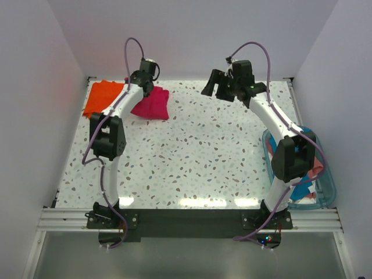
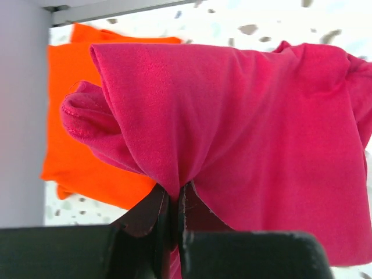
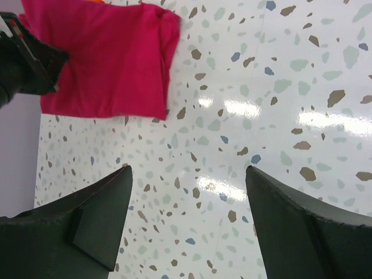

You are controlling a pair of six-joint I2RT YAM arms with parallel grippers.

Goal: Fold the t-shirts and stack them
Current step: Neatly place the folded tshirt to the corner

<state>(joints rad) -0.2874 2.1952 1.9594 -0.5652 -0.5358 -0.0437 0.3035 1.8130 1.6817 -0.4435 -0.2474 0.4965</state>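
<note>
The robot's left gripper needs to move outward and to the left in the top view and let go of the magenta-red t-shirt (image 1: 152, 103) on top of the orange t-shirt (image 1: 103, 96), which is folded flat.
The magenta-red t-shirt (image 1: 152, 103) hangs folded from my left gripper at the far left of the table, and it also shows in the right wrist view (image 3: 107, 61). My left gripper (image 1: 146, 87) is shut on its edge; in the left wrist view the cloth (image 2: 244, 133) bunches up between the closed fingers (image 2: 148, 212). The orange t-shirt (image 1: 103, 96) lies folded flat in the far left corner, just behind and left of the magenta one (image 2: 70, 104). My right gripper (image 1: 214, 86) is open and empty above the far middle of the table (image 3: 189, 168). Teal-blue and salmon-pink cloth (image 1: 302, 189) sits in the tub.
A clear blue-rimmed plastic tub (image 1: 331, 189) stands at the near right edge of the table, beside the right arm. The speckled table (image 1: 197, 157) is bounded by white walls at the back and both sides. The left arm's black wrist shows at the right wrist view's top left (image 3: 23, 58).
</note>
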